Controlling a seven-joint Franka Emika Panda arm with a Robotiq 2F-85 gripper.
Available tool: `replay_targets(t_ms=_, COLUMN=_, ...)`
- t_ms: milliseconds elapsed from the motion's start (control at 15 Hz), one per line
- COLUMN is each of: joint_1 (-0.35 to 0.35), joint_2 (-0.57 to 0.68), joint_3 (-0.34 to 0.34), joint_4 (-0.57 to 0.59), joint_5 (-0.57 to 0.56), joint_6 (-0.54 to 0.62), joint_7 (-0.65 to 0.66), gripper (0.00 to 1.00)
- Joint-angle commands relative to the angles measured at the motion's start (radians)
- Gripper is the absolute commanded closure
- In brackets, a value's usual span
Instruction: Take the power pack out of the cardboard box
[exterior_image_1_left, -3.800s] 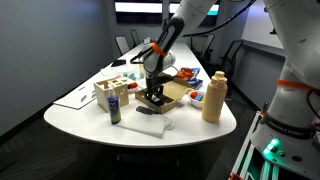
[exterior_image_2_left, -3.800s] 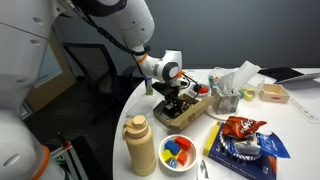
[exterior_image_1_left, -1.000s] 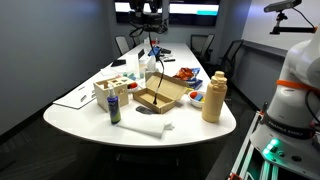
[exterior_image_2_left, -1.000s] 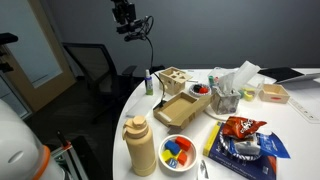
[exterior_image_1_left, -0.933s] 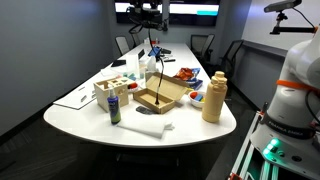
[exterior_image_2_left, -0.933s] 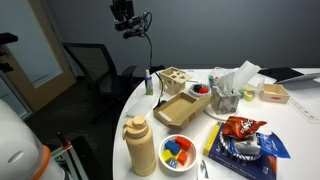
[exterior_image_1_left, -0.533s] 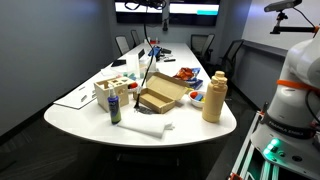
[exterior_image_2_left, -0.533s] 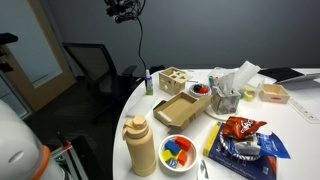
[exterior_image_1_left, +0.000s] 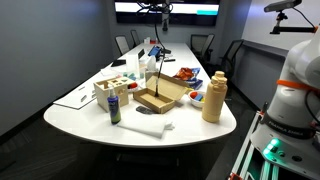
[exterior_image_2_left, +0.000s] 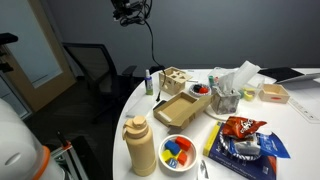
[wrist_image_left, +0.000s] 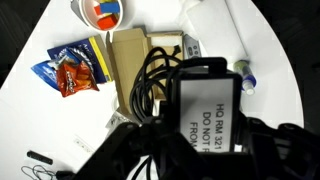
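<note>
My gripper needs to move back and bring the pack down onto the clear tabletop below, toward the base, between the white cloth and the jug, outside the box, to release it there.
My gripper (wrist_image_left: 205, 140) is shut on the power pack (wrist_image_left: 208, 105), a black block with a white label, which fills the middle of the wrist view. In both exterior views the gripper hangs high above the table, at the top edge (exterior_image_1_left: 155, 8) (exterior_image_2_left: 128, 10). The pack's black cord (exterior_image_1_left: 155, 60) (exterior_image_2_left: 152, 55) hangs down from it toward the cardboard box (exterior_image_1_left: 160, 97) (exterior_image_2_left: 185, 108), and its lower end hangs free, clear of the box. The box lies flat on the table with its flaps open, and in the wrist view it lies far below (wrist_image_left: 128, 60).
A tall tan jug (exterior_image_1_left: 213, 97) (exterior_image_2_left: 140, 145) stands near the table's edge. A pale shape-sorter cube (exterior_image_1_left: 112, 90), a spray can (exterior_image_1_left: 115, 108) and a white cloth (exterior_image_1_left: 150, 127) lie beside the box. A bowl (exterior_image_2_left: 178, 150) and a chip bag (exterior_image_2_left: 245, 140) lie nearby.
My gripper has risen from the box to the top of the views with the power pack in it. The cord swung below the pack, and the box stayed flat on the table.
</note>
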Motion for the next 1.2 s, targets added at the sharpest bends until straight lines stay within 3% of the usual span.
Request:
replay_targets(t_ms=0, joint_1=0.004, joint_2=-0.003, joint_3=-0.011, joint_4=-0.021, joint_5=0.039, joint_6=-0.042, joint_7=0.018, gripper=0.69)
replay_targets(t_ms=600, joint_1=-0.004, joint_2=-0.027, joint_3=-0.037, joint_4=-0.096, joint_5=0.085, joint_6=-0.098, joint_7=0.051, gripper=0.69)
replay_targets(t_ms=1133, joint_1=-0.036, joint_2=-0.027, joint_3=-0.137, joint_4=-0.263, joint_5=0.275, joint_6=-0.118, joint_7=-0.023, gripper=0.69)
